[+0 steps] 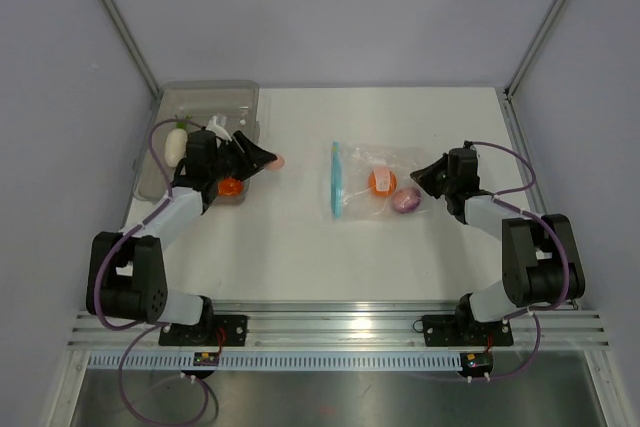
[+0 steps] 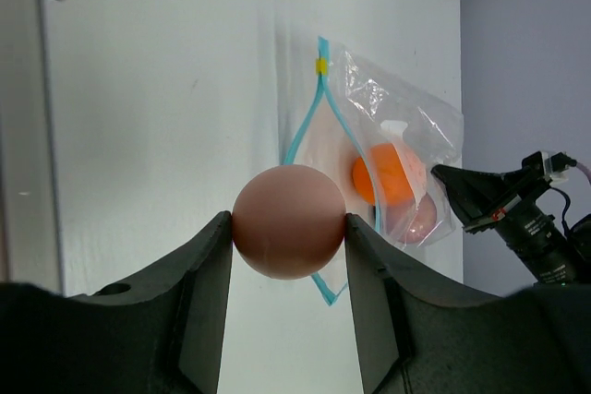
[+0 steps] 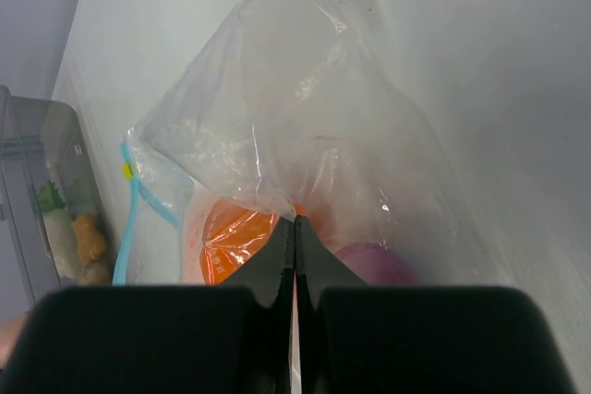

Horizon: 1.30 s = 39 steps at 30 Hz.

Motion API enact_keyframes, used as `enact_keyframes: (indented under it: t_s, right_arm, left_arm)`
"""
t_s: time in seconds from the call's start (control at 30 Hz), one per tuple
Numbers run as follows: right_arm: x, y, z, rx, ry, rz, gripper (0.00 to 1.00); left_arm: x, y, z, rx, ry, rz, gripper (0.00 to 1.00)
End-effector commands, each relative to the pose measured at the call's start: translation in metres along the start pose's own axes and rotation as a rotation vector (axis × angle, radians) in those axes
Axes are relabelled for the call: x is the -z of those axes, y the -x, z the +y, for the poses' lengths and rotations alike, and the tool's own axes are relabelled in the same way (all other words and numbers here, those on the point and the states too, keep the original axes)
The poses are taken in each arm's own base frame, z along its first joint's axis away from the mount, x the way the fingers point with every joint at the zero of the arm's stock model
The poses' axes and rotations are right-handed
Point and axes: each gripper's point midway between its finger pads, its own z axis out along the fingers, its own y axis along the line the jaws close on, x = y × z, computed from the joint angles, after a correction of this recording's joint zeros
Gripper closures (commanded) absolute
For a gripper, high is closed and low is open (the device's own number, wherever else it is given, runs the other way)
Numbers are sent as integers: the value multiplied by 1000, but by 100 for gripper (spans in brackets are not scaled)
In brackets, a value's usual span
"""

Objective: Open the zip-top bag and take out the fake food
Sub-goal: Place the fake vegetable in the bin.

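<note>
The pinkish egg still hangs outside the tray's rim, so the robot's left gripper should next swing to the left in the overhead view, over the tray beside its orange piece.
My left gripper (image 1: 268, 160) is shut on a pinkish egg (image 2: 288, 220), which its two fingers pinch just right of the tray. The zip-top bag (image 1: 372, 179) lies flat at the table's middle. Its light blue zip strip (image 2: 323, 99) is parted and faces the left arm. Inside it show an orange piece (image 1: 381, 182) and a purple onion (image 1: 405, 200). My right gripper (image 3: 295, 220) is shut on the bag's clear plastic at the end away from the zip, with the orange piece (image 3: 235, 239) and the onion (image 3: 374, 262) just beyond its tips.
A smoky-grey tray (image 1: 200, 95) stands at the back left. In it lie a white radish (image 1: 176, 144) and an orange piece (image 1: 230, 187). An aluminium rail (image 1: 340, 325) runs along the near edge. Walls close in the table at the back and sides.
</note>
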Motion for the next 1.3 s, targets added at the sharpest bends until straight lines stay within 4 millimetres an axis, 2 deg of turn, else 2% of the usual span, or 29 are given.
enact_keyframes:
  t_s: [0.0,0.03,0.1,0.13,0.17,0.23,0.27,0.47,0.5,0.7,0.8,0.83,1.03,1.2,1.27]
  right_arm:
    - [-2,6,9,-3,39,-10,100]
    - [-2,6,10,-4,43,-7,100]
    - [-2,6,11,-2,44,-8,100]
    - [-2,6,10,-1,43,-7,100]
    - [-2,7,11,0,46,-10,100]
    - [-2,6,11,0,46,-5,100]
    - [-2,6,11,-3,47,-4,100]
    - [-1,5,13,-4,54,0,100]
    - [-1,5,14,-3,57,0,100]
    - [-1,5,14,-5,61,5,100]
    - [-1,4,15,-4,62,7,100]
    - [0,5,16,-3,65,5,100]
    - [-1,4,15,-3,65,7,100]
    - [-1,4,16,-5,68,10,100]
    - [-1,4,16,-5,67,11,100]
  left_arm:
    - [16,29,10,46,-18,-85,70]
    - [20,29,12,83,-33,-82,70]
    - [30,42,31,143,-38,-129,70]
    - [35,48,27,169,-84,-141,70]
    - [41,52,47,221,-63,-165,69]
    - [49,61,52,278,-97,-199,69]
    - [55,61,70,320,-76,-222,69]
    - [78,72,109,438,-36,-351,67]
    - [81,67,114,469,-31,-360,67]
    - [98,72,133,495,52,-471,60]
    - [102,76,133,472,74,-492,58]
    - [104,75,133,471,82,-497,51]
    - [112,79,133,445,116,-530,34]
    - [120,78,133,426,160,-549,3]
    - [123,76,133,415,171,-556,1]
